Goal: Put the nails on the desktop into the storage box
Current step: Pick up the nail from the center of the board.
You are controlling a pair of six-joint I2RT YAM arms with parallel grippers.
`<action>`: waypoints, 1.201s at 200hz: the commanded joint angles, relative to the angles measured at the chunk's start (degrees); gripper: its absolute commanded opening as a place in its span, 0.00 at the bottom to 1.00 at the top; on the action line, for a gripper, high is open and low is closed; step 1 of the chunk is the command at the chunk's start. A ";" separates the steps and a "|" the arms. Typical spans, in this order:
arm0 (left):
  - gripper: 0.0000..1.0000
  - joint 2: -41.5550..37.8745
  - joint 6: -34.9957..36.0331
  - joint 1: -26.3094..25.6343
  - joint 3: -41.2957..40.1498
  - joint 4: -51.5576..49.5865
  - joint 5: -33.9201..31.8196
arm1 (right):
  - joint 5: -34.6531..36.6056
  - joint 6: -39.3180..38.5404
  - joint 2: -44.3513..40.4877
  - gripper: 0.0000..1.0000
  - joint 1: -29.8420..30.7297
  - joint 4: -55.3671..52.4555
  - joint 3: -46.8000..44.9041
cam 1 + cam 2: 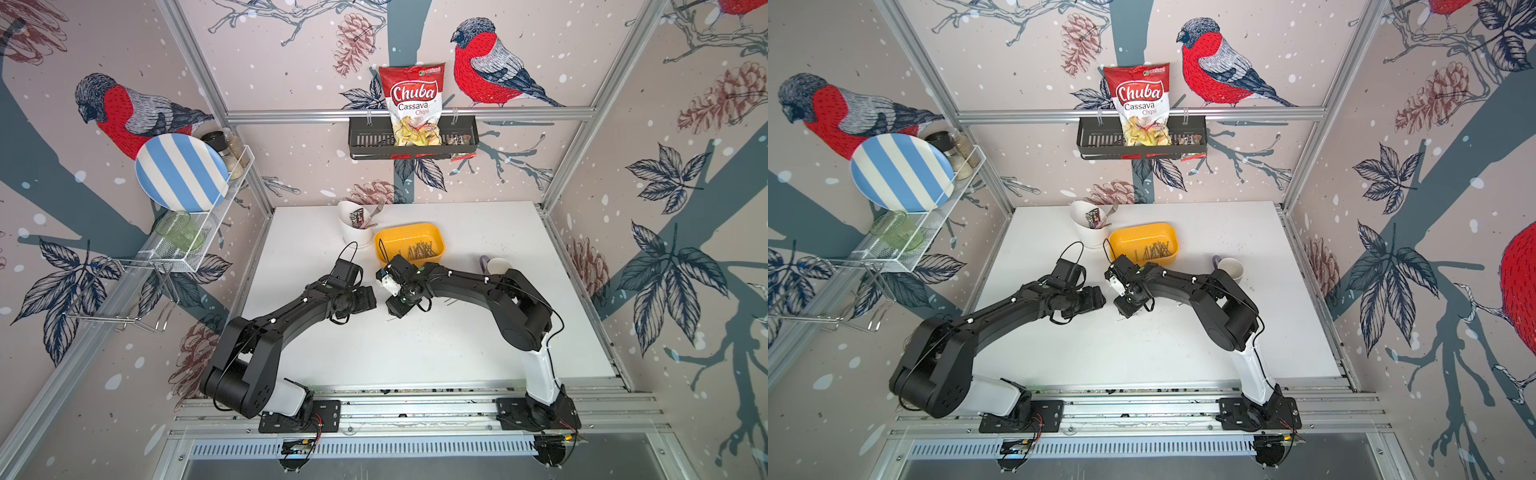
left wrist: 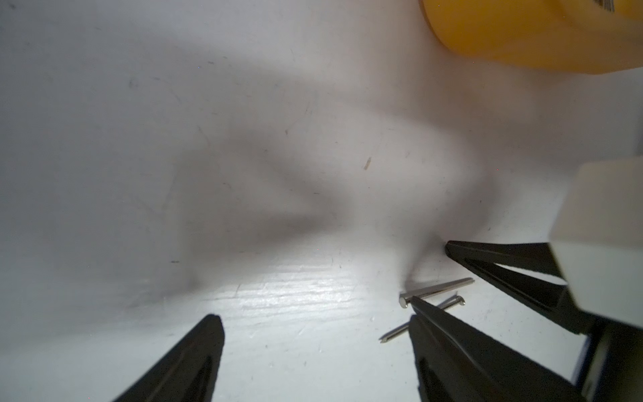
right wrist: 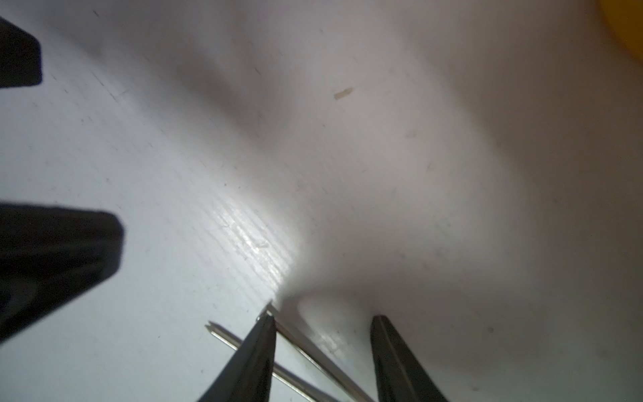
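The second nail lies just outside one finger of the right gripper, so the right gripper needs to sweep low away from the left gripper, draw the nail between its fingers clear, and then close.
Two thin silver nails lie on the white desktop point(image 1: 436, 345) in front of the yellow storage box point(image 1: 415, 227). One nail point(image 3: 313, 355) runs between the fingers of my right gripper point(image 3: 323, 318), which is open and reaches down to the desktop. The second nail point(image 3: 226, 339) lies just outside one finger. Both nails point(image 2: 438, 286) show in the left wrist view, beside the open, empty left gripper point(image 2: 313, 316). In a top view the left gripper point(image 1: 371, 300) faces the right gripper point(image 1: 392, 313) at close range. Several nails point(image 1: 422, 250) lie inside the box.
A white cutlery cup point(image 1: 355, 228) stands left of the box. A white mug point(image 1: 498, 266) sits behind the right arm. Another nail point(image 1: 451, 301) lies under the right forearm. A black wall basket point(image 1: 374, 141) with a chips bag hangs at the back.
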 commanded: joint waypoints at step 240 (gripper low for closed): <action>0.86 2.90 1.91 1.03 0.18 1.75 2.60 | 2.07 3.38 0.23 0.30 -6.98 -14.41 -1.56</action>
